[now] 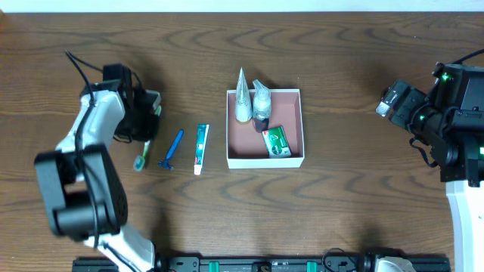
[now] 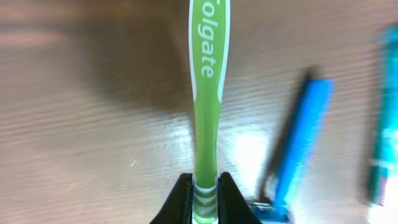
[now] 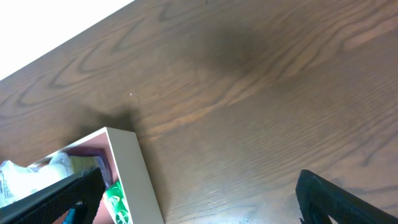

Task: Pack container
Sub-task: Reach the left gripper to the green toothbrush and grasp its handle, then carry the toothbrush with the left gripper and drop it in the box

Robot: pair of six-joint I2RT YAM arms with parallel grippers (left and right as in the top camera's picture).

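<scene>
The left gripper lifts past the razor and toothpaste tube and turns next, then lowers the green toothbrush over the green packet.
The container [image 1: 296,157] is a square white-walled box with a pinkish floor at the table's middle. It holds a clear cone-shaped tube [image 1: 242,102], a small bottle and a green packet [image 1: 277,141]. My left gripper [image 1: 146,128] is shut on a green Colgate toothbrush [image 2: 208,99] at the table's left; its head [image 1: 139,162] shows below the gripper in the overhead view. My right gripper [image 3: 199,199] is open and empty at the far right, well away from the container.
A blue razor [image 1: 172,149] and a toothpaste tube [image 1: 200,148] lie between the toothbrush and the container. The razor [image 2: 298,143] also shows right of the toothbrush in the left wrist view.
</scene>
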